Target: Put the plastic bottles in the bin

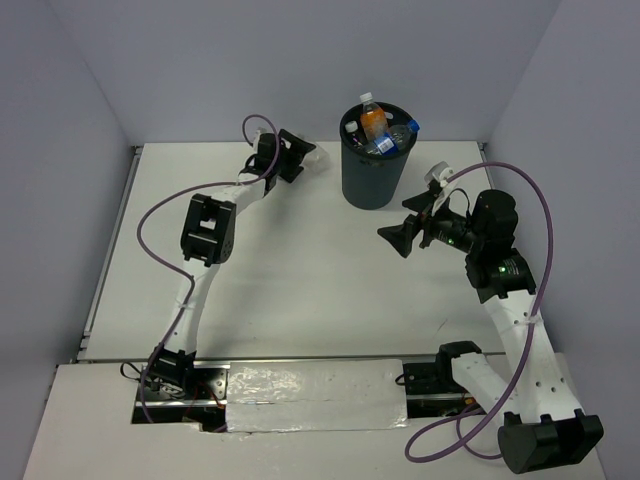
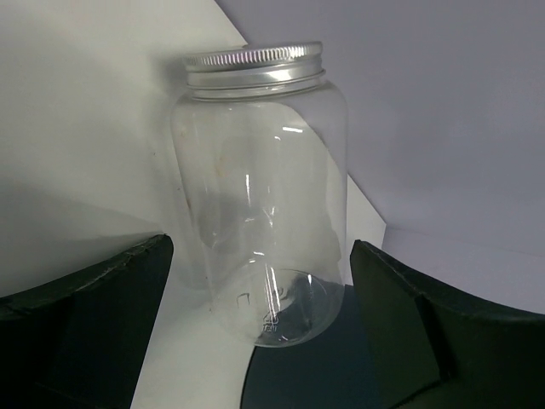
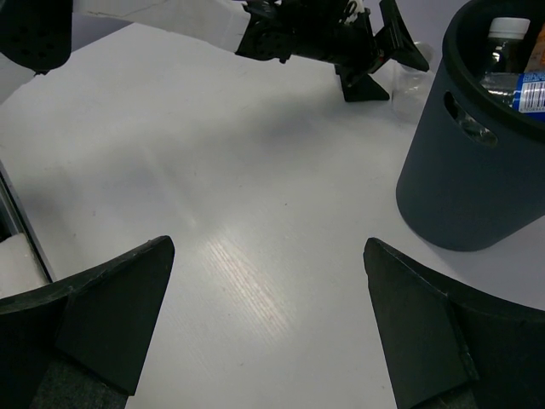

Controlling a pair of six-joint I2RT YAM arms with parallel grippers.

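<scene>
The clear bottle's lower body is between the open fingers of my left gripper, so next I will move them slightly toward the silver cap and close them.
The dark grey bin stands at the back of the table and holds several small plastic bottles, one orange and one with a blue label. A clear bottle with a silver cap lies on the table to the left of the bin. My left gripper is open, and the bottle's base lies between its fingertips. My right gripper is open and empty, above the table in front of the bin.
The back wall rises close behind the clear bottle. In the right wrist view the left arm's gripper and the clear bottle show at the top. Silver tape covers the near edge between the arm bases.
</scene>
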